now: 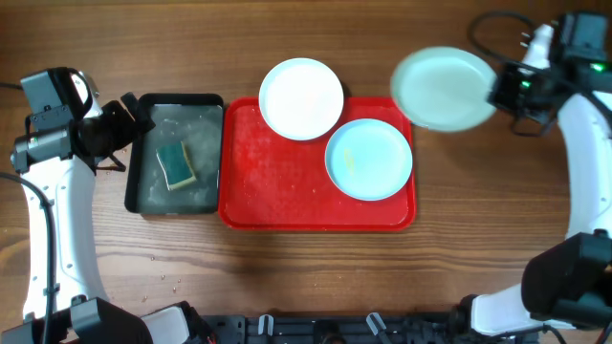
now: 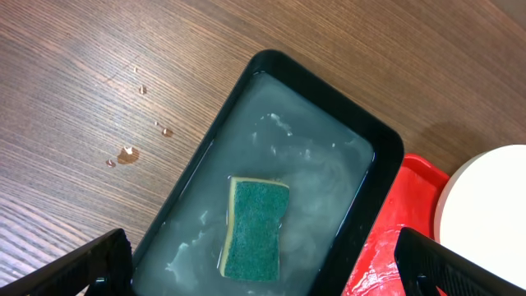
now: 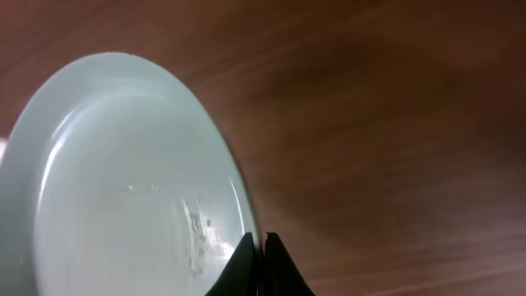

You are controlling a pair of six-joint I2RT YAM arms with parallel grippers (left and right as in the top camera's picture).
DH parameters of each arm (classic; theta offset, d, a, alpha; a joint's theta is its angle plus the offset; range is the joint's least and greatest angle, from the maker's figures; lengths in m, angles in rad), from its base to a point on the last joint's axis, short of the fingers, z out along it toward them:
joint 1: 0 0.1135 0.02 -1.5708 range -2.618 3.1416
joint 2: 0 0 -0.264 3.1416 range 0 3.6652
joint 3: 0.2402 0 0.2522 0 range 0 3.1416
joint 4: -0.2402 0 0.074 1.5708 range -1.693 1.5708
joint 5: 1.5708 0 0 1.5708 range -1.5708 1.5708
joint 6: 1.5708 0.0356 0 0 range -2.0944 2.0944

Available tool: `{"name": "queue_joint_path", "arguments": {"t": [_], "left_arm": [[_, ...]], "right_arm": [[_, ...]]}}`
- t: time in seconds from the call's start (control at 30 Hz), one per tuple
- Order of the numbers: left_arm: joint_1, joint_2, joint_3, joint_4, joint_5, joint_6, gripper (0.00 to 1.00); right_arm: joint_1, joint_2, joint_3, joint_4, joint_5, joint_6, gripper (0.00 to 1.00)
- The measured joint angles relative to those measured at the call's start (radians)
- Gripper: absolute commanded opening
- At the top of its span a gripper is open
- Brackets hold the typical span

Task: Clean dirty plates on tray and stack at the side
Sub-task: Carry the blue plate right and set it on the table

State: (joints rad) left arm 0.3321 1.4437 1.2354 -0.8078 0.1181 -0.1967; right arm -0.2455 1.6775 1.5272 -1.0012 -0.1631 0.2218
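Observation:
My right gripper will bring the second turquoise plate back and lower it onto the empty wood (image 1: 470, 179) beside the red tray.
The red tray (image 1: 277, 196) lies mid-table. A white plate (image 1: 301, 97) sits on its far rim, half off the tray. A turquoise plate (image 1: 368, 159) lies on the tray's right side. My right gripper (image 1: 499, 93) is shut on the rim of the second turquoise plate (image 1: 443, 88) and holds it above the table, right of the tray; the wrist view shows the fingers (image 3: 261, 247) pinching that plate (image 3: 123, 181). My left gripper (image 2: 263, 263) is open and empty above the black tray (image 2: 382, 177), over the sponge (image 2: 256, 228).
The black tray (image 1: 143, 153) left of the red tray holds soapy water and a green and yellow sponge (image 1: 176, 165). Water drops (image 2: 127, 154) lie on the wood beside it. The red tray's edge (image 2: 394, 247) and the white plate (image 2: 485, 214) show in the left wrist view.

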Motion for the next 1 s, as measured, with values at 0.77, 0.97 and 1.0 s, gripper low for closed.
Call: {"name": "queue_joint_path", "arguments": {"t": [0.77, 0.97, 1.0], "left_arm": [[0.000, 0.000, 0.000, 0.000, 0.000, 0.000, 1.00], [0.000, 0.000, 0.000, 0.000, 0.000, 0.000, 1.00], [0.000, 0.000, 0.000, 0.000, 0.000, 0.000, 1.00]], "right_arm": [[-0.141, 0.002, -0.571, 0.574, 0.077, 0.114, 0.09], [-0.141, 0.002, -0.571, 0.573, 0.074, 0.117, 0.28], [-0.141, 0.002, -0.571, 0.573, 0.074, 0.118, 0.51]]}}
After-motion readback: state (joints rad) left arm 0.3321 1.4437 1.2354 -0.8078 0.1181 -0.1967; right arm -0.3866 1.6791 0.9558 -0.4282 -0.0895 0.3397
